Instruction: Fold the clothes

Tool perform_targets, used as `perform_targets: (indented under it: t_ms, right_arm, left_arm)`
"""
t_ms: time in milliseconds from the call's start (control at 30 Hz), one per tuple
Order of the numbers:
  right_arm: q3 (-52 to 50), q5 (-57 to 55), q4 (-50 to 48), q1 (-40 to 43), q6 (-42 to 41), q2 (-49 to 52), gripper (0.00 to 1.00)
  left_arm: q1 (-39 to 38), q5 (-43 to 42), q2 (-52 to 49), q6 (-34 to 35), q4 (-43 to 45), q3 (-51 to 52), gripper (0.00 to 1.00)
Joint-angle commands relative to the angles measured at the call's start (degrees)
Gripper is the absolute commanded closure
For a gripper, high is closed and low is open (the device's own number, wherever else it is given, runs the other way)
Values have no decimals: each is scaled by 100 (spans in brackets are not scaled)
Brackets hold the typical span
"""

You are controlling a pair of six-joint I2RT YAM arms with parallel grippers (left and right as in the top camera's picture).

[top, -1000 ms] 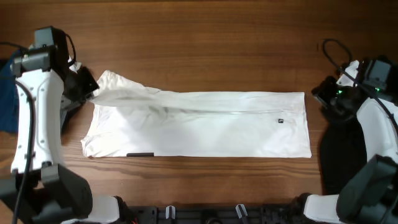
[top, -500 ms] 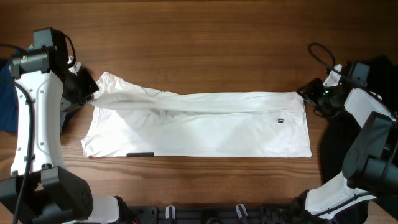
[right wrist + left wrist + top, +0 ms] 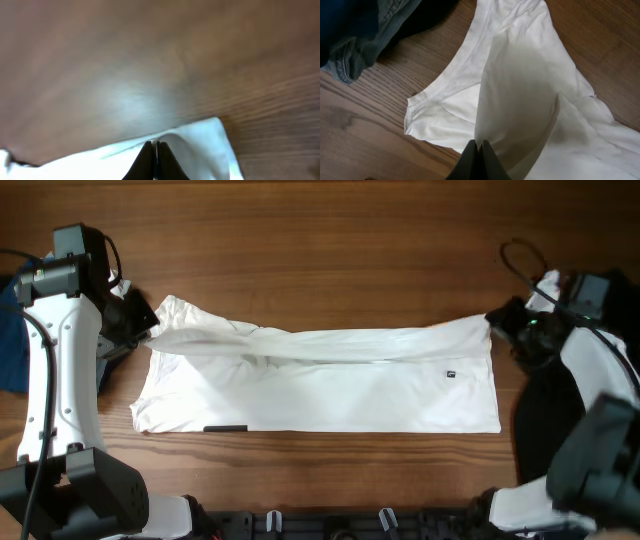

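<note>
My left gripper lowers the fold a little back onto the left end of the shirt next and releases it, well short of the near corner. That corner lies uncovered, below and farther back from the gripper.
The white T-shirt lies spread lengthwise across the wooden table, folded in a long band, with a tiny dark tag near its right end. My left gripper is shut on the shirt's far left edge and lifts a fold of it; the left wrist view shows the cloth pinched between the fingers. My right gripper is shut on the far right corner, raised slightly; the right wrist view shows the white edge in the jaws.
Blue denim cloth lies at the table's left edge and shows in the left wrist view. A dark cloth lies at the right edge. A short dark strip marks the shirt's near edge.
My right gripper moved in to the shirt's far right corner, closed on it and lifted it a little. The left gripper stayed holding the left edge.
</note>
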State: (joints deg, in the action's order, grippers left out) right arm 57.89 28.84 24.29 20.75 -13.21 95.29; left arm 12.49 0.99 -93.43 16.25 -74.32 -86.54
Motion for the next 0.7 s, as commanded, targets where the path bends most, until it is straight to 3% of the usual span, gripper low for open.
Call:
perform_targets:
  t_ms: [0,67,200,333,500,667]
  right_arm:
    - [105,-98,286,33,-96,-649,96]
    - [105,-706,787,33,-522,-691,96]
    - [103,-955,1279,33,-341,-691,96]
    - [-68,-892,643,15,-343,-278,51]
    - [-94,-651,-50,15,-304,813,59]
    - [-114,-584,-46,-35,-107,1027,70]
  left_arm:
    - [17,-4,70,48,15,-42,96]
    - [17,2,70,48,-66,-42,96]
    - [15,146,70,50,-216,-42,96]
    - [15,-118,70,52,-22,-42,96]
    - [15,-116,70,52,26,-42,95]
    - [15,-116,70,50,63,-42,95]
